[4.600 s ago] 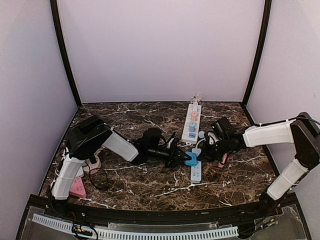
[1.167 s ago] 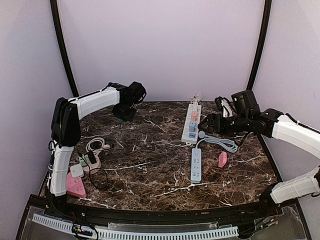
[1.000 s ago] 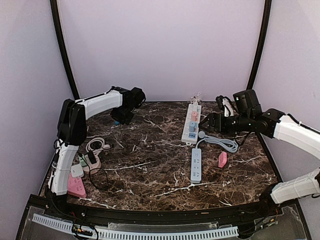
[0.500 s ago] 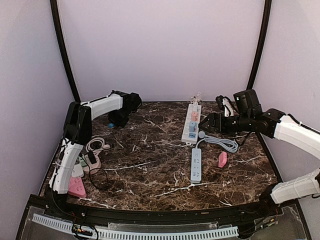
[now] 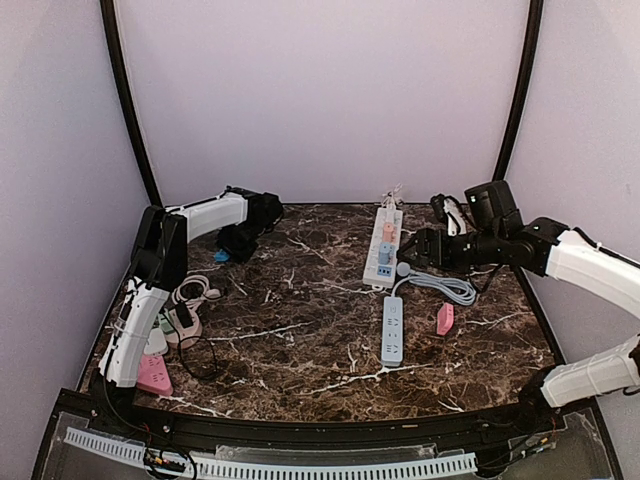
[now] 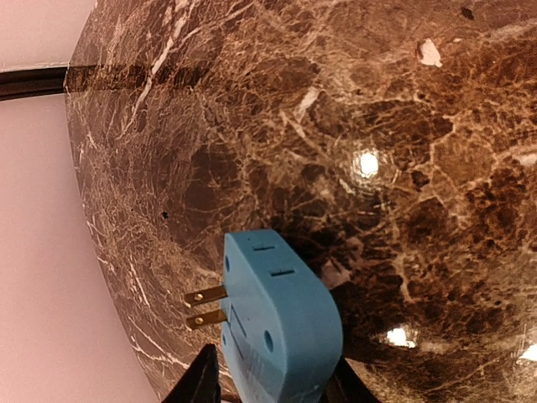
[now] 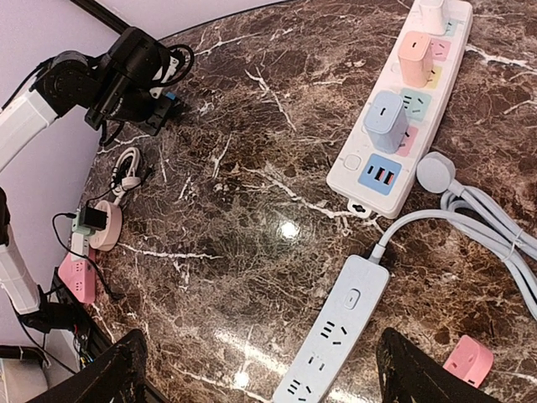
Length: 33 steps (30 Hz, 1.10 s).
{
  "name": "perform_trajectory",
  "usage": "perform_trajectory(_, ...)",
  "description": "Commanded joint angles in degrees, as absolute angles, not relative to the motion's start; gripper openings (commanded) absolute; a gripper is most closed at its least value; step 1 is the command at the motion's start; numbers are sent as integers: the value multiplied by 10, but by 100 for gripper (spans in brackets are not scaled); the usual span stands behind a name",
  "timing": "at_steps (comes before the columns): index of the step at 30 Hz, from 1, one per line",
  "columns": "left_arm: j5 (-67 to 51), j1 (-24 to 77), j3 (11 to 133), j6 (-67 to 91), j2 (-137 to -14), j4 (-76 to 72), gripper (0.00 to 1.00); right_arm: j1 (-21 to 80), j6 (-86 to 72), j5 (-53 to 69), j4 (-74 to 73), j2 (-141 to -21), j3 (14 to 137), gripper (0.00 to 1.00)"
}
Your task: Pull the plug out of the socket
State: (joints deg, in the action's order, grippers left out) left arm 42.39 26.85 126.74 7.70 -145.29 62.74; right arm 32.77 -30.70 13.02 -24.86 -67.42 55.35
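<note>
My right gripper goes to the left in the top view and down over the blue-grey plug next, since the plug still sits in the white power strip.
The blue plug lies on the marble at the back left, its two brass prongs bare; from above it shows as a blue spot. My left gripper straddles it, jaws open, a thin gap showing beside the left finger. The pale grey socket strip lies mid-table with nothing plugged into it. My right gripper hovers wide open above the strip's cable end, holding nothing.
A white power strip with several plugs lies behind the grey one. A grey coiled cable and a pink plug lie to the right. Chargers, cords and a pink adapter crowd the left edge.
The left arm carried the blue plug from the grey strip to the back left, lowered it to the marble, and its jaws widened. The right arm lifted away and holds still.
</note>
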Motion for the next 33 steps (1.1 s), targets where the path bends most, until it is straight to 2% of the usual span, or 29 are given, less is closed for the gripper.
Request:
perform_trajectory(1, 406, 267, 1286, 82, -1443, 647, 42, 324, -310, 118, -258, -690, 551, 91)
perform_trajectory(6, 386, 268, 1286, 86, -1432, 646, 47, 324, -313, 101, -262, -706, 559, 92)
perform_trajectory(9, 373, 268, 1285, 90, -1419, 649, 52, 325, -315, 86, -263, -721, 567, 98)
perform_trajectory(19, 247, 270, 1233, 100, -1347, 607, 64, 332, -339, 19, -268, -836, 631, 99)
perform_trajectory(24, 175, 270, 1191, 120, -1302, 572, 64, 332, -346, -40, -281, -928, 697, 94)
perform_trajectory(33, 9, 274, 1012, 182, -1173, 452, 64, 332, -345, -107, -331, -1093, 874, 72)
